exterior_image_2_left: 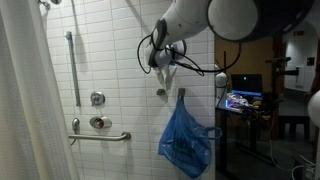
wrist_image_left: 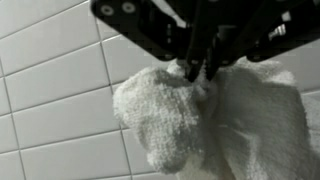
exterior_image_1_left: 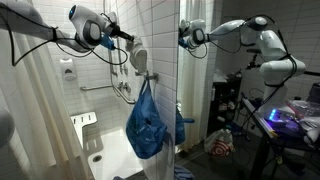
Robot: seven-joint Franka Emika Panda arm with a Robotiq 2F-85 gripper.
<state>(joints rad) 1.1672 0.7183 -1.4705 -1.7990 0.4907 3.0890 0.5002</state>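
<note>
The blue bag (exterior_image_2_left: pixel 185 140) fills the other hook. My gripper needs to slide along the tile wall next, away from the desk and over the free hook, to let go of the towel.
My gripper (wrist_image_left: pixel 200 72) comes in from the top of the wrist view, its two dark fingers pinched together on a bunched white towel (wrist_image_left: pixel 190 120) against the white tile wall. In both exterior views the gripper (exterior_image_2_left: pixel 165 58) (exterior_image_1_left: pixel 129 40) is up at the wall with the white towel (exterior_image_2_left: pixel 169 76) (exterior_image_1_left: pixel 138 60) hanging from it. Just below hangs a blue plastic bag (exterior_image_2_left: pixel 185 140) (exterior_image_1_left: pixel 147 125) from a wall hook. The hook itself is visible just above the bag.
A horizontal grab bar (exterior_image_2_left: pixel 100 135), a vertical bar (exterior_image_2_left: pixel 70 65) and a round valve (exterior_image_2_left: pixel 97 98) are on the tiles. A shower curtain (exterior_image_2_left: pixel 25 100) hangs at one side. A desk with a lit monitor (exterior_image_2_left: pixel 245 95) stands beyond the wall's edge.
</note>
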